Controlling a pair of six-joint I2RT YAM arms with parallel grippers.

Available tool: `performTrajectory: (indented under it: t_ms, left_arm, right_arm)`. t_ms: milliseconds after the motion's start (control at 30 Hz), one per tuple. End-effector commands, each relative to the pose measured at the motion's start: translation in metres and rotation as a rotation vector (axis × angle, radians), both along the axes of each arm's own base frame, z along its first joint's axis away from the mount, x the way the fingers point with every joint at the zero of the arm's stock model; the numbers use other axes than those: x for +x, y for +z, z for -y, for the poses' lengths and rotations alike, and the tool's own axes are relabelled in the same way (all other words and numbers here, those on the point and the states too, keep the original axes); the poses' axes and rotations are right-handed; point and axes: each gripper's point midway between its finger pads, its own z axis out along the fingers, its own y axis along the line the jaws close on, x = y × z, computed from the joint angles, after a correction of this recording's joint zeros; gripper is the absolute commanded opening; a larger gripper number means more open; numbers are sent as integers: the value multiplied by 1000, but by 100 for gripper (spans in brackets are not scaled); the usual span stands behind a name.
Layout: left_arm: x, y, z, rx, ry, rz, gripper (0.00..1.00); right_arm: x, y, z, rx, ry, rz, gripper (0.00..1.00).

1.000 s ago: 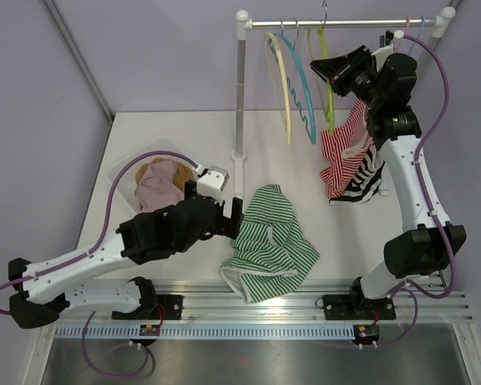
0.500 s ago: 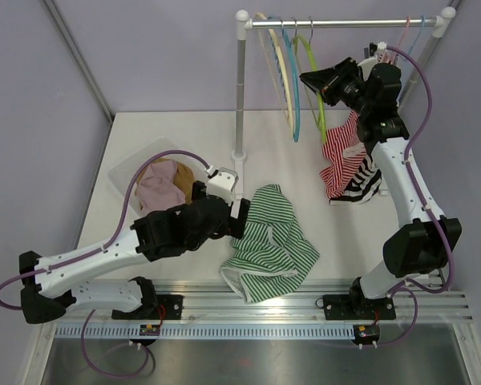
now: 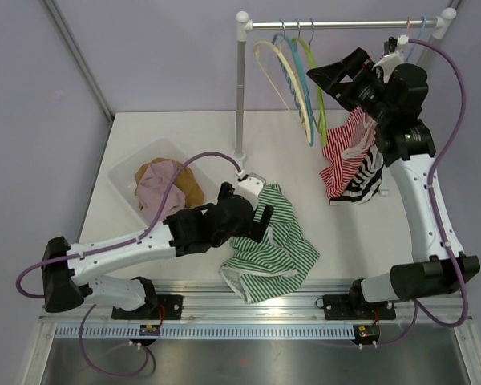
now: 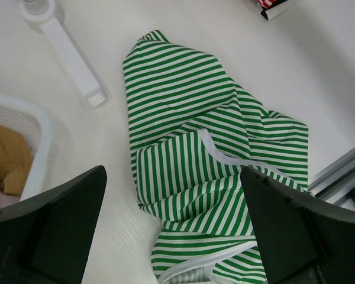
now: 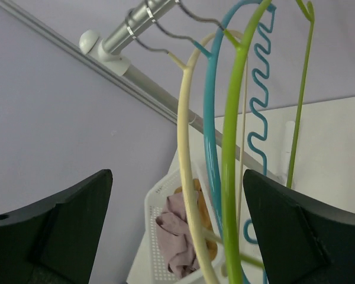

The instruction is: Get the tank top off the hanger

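Next, my left gripper moves away from the basket, then comes down to the white-trimmed edge mid-cloth of the tank top.
The green-and-white striped tank top lies crumpled on the table, off any hanger. My left gripper hovers open right over it, touching nothing. On the rod hang three bare hangers: cream, blue and green. My right gripper is up beside them and open. In the right wrist view the green hanger and cream hanger stand between its fingers, gripped by neither.
A red-striped garment and a black-and-white striped one hang from the rod by the right arm. A white basket holding pink and tan clothes stands at the left. The rack's white post rises at mid-table, its foot near the tank top.
My right gripper has gone from shut to wide open next to the green hanger, and the hangers have swung. My left arm has moved right, over the green striped tank top.
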Motion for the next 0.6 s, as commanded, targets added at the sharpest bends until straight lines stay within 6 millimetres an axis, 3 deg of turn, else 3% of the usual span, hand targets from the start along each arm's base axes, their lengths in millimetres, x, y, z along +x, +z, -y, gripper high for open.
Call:
performTrajectory:
  t_ms: [0,67,167,200,267,300,333,400,500,567]
  left_arm:
    - [-6,-6,33,-28,-116,12,99]
    - [-8,-21,43,9,-143,1,99]
    - [-10,-42,58,51,-167,-21,99]
    - [-10,-50,61,64,-174,-31,99]
    - [-12,-70,71,89,-199,-64,99]
    - [-13,-77,74,98,-206,-76,99]
    - [-14,-96,76,136,-210,-102,99]
    - [-15,-114,80,156,-214,-131,99]
    - [-26,-156,85,190,-253,-208,99]
    - [-31,-172,88,193,-255,-254,99]
  right_arm:
    - [-43,41,26,-162,-105,155,99]
    - [-60,52,39,-208,-163,193,100]
    - [-87,51,52,-301,-202,212,99]
    - [-94,41,55,-342,-198,195,100]
    - [-118,43,58,-367,-191,218,100]
    - [-125,30,58,-400,-172,200,99]
    - [-135,28,55,-409,-146,208,99]
    - [-159,22,55,-428,-121,228,99]
    - [-190,18,51,-432,-75,273,100]
    - [-207,22,52,-434,-74,305,99]
